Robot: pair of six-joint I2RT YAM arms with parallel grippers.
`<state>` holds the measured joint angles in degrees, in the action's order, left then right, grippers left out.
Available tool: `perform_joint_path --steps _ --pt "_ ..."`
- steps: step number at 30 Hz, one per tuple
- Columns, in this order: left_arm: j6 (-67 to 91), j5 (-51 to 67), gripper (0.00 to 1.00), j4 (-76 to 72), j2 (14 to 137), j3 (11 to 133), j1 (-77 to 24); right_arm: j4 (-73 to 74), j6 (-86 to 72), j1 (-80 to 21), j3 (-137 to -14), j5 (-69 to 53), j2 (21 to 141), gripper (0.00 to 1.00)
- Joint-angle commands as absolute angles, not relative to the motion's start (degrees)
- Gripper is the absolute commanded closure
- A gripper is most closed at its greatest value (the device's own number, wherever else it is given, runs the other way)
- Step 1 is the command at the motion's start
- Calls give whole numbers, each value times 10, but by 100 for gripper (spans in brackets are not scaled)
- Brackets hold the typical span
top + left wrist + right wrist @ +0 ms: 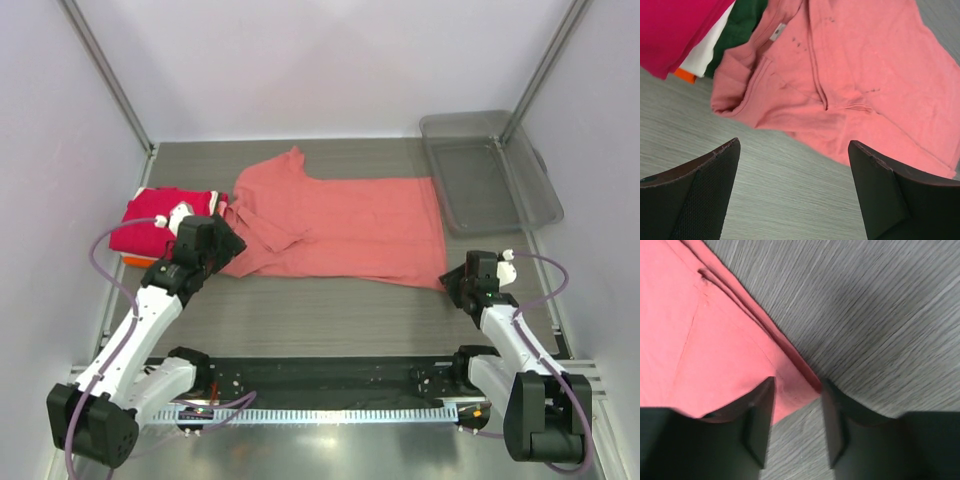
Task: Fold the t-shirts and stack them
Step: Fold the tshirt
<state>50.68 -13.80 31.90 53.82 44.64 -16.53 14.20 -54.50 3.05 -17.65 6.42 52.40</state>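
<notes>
The left gripper comes down toward the left in its wrist view onto the bunched fold by the stack next, since that cloth lies below its open fingers.
A salmon-pink t-shirt lies spread across the middle of the table. It also fills the left wrist view and shows in the right wrist view. A folded stack stands at the left, with a magenta-red shirt on top and an orange one beneath. Dark green cloth shows in the stack. My left gripper is wide open and empty, just short of the pink shirt's collar end. My right gripper is open, its fingers straddling the shirt's near right corner.
A clear grey plastic bin stands at the back right, just past the shirt's right edge. The grey wood-grain table is bounded by white walls and metal posts. A black rail runs along the near edge.
</notes>
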Motion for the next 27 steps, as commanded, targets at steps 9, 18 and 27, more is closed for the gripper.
perform_joint_path --steps 9,18,27 --pt "563 -163 14 307 514 373 -163 153 -551 26 -189 119 494 99" --pt "572 -181 25 237 520 316 -164 196 -522 26 -217 155 465 99" --pt "595 -224 32 158 587 304 -163 191 -516 26 -219 135 460 99"
